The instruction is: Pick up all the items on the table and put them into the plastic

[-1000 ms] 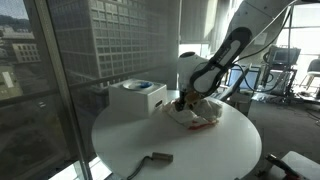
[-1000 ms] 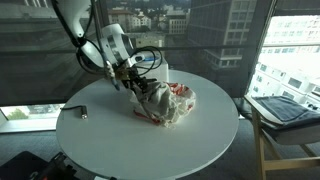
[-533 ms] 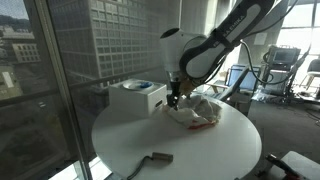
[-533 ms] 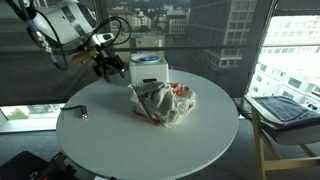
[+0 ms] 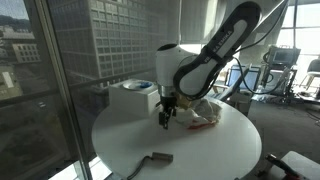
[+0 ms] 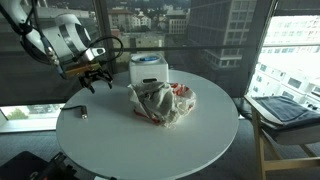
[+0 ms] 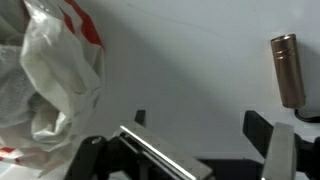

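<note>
The robot's gripper needs to move right in the wrist view and lower its open fingers around the short dark rod [image 5: 161, 156] [image 7: 288, 71], which is below the gripper on that side.
A crumpled white plastic bag with red print [image 5: 203, 111] lies on the round white table [image 5: 120, 140], also seen in an exterior view [image 6: 163, 103] and at the left of the wrist view [image 7: 48, 80]. A small dark cylindrical item [image 5: 158, 157] lies near the table edge; it also shows in an exterior view [image 6: 83, 113] and at the upper right of the wrist view [image 7: 287, 68]. My gripper [image 5: 166, 120] hangs above the table between bag and item, as an exterior view also shows [image 6: 94, 82]. In the wrist view the gripper [image 7: 200, 125] is open and empty.
A white box with a blue-marked top [image 5: 137, 96] stands at the back of the table behind the bag [image 6: 147, 68]. Large windows surround the table. A wooden chair with a grey cushion stands beside the table.
My gripper has left the plastic bag and moved across the table toward the small dark item, slightly higher than before. The bag stays where it was.
</note>
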